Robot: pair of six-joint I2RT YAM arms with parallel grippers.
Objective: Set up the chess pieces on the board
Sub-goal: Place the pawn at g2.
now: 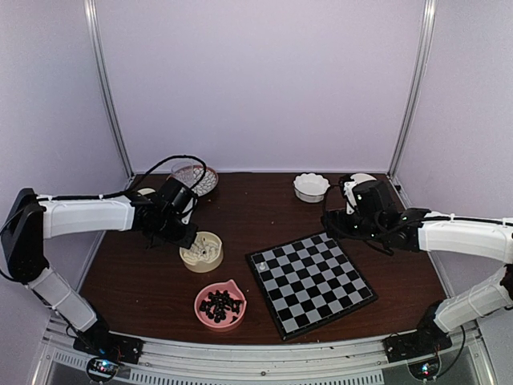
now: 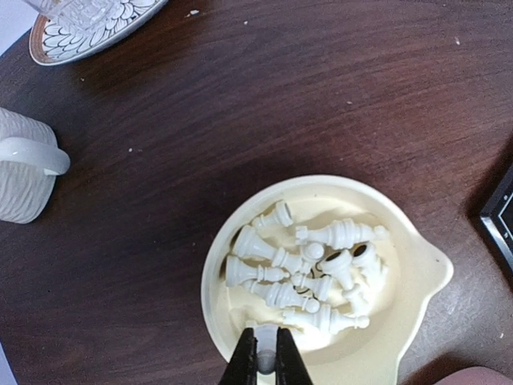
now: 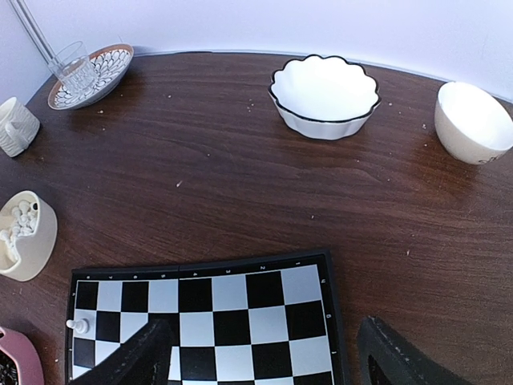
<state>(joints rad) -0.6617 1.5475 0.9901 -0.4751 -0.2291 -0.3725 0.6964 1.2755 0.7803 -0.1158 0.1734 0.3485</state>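
The left gripper will swing past the bowl and down onto the dark square beside the standing piece, because that square is to the gripper's right in the top view.
The cream-white chess pieces (image 2: 309, 265) lie in a heap inside a cream bowl (image 2: 417, 273) with a spout. My left gripper (image 2: 266, 333) hangs over the bowl's near rim, shut on one white chess piece (image 2: 265, 359). From above, this gripper (image 1: 191, 235) sits at the bowl (image 1: 202, 251), left of the board (image 1: 311, 281). One white piece (image 3: 78, 326) stands on a square near the board's left corner. Black pieces (image 1: 220, 305) fill a pink bowl (image 1: 234, 289). My right gripper (image 3: 264, 365) hovers open above the board (image 3: 240, 313)'s far edge, holding nothing.
A white scalloped bowl (image 3: 325, 96) and a cream cup (image 3: 473, 120) stand at the back right. At the back left are a patterned plate (image 3: 100, 76) bearing a glass (image 3: 74, 68), and a white ribbed mug (image 2: 24, 164). The pink bowl (image 3: 12, 361) sits a little apart from the board's left side.
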